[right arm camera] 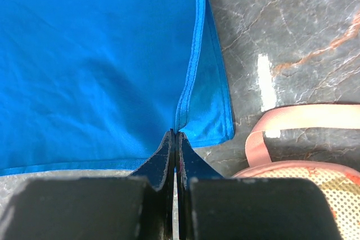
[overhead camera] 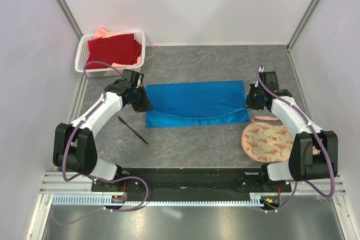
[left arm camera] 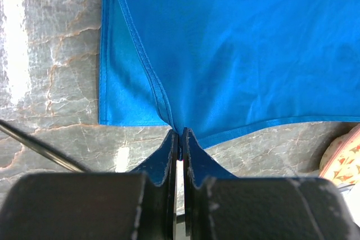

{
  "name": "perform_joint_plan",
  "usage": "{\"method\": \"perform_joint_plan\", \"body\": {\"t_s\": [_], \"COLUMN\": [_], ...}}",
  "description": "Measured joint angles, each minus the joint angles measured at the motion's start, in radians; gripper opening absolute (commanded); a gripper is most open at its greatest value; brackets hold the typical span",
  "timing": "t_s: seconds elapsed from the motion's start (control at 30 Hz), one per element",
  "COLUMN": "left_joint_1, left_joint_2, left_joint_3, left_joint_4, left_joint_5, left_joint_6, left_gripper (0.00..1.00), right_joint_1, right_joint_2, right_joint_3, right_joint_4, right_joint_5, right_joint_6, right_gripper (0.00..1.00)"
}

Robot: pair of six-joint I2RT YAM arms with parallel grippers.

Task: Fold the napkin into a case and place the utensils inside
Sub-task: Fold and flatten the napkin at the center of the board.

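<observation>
Next, my left gripper brings the upper layer's hem back down toward the lower layer's uncovered near corner [overhead camera: 149, 123] [left arm camera: 108, 116] by the utensil and lets go. That corner lies below and back of it.
The blue napkin [overhead camera: 197, 102] lies folded in a wide band on the grey table, its upper layer set back from the near edge. My left gripper [overhead camera: 147, 105] is shut on the upper layer's hem at the napkin's left end [left arm camera: 180, 134]. At the right end my right gripper [overhead camera: 247, 100] is likewise shut on that layer's hem [right arm camera: 176, 134]. The lower layer [left arm camera: 121, 91] shows flat beneath, and its right part [right arm camera: 211, 105] too. One black utensil [overhead camera: 133, 130] lies on the table left of the napkin, and its handle [left arm camera: 39, 147] crosses the left wrist view.
A white basket [overhead camera: 82, 54] holding a dark red cloth [overhead camera: 114, 50] stands at the back left. A round peach floral mat [overhead camera: 267, 141] with a pink loop [right arm camera: 292, 119] lies just near-right of the napkin. White walls enclose the table.
</observation>
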Motion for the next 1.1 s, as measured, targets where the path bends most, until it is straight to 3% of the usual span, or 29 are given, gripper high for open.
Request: {"method": "perform_joint_plan", "body": {"t_s": [0.37, 0.77, 1.1], "left_joint_1": [0.0, 0.0, 0.0], "left_joint_2": [0.012, 0.084, 0.082], "left_joint_3": [-0.076, -0.125, -0.156], "left_joint_4": [0.0, 0.062, 0.085], "left_joint_5": [0.0, 0.007, 0.007], "left_joint_6": [0.006, 0.005, 0.005], "left_gripper": [0.02, 0.03, 0.19], "right_joint_1": [0.0, 0.0, 0.0], "right_joint_2": [-0.005, 0.094, 0.1], "right_joint_3": [-0.053, -0.076, -0.087], "right_joint_4": [0.005, 0.066, 0.076], "right_joint_5": [-0.004, 0.015, 0.038], "right_joint_6": [0.0, -0.001, -0.004], "right_gripper": [0.0, 0.01, 0.11]}}
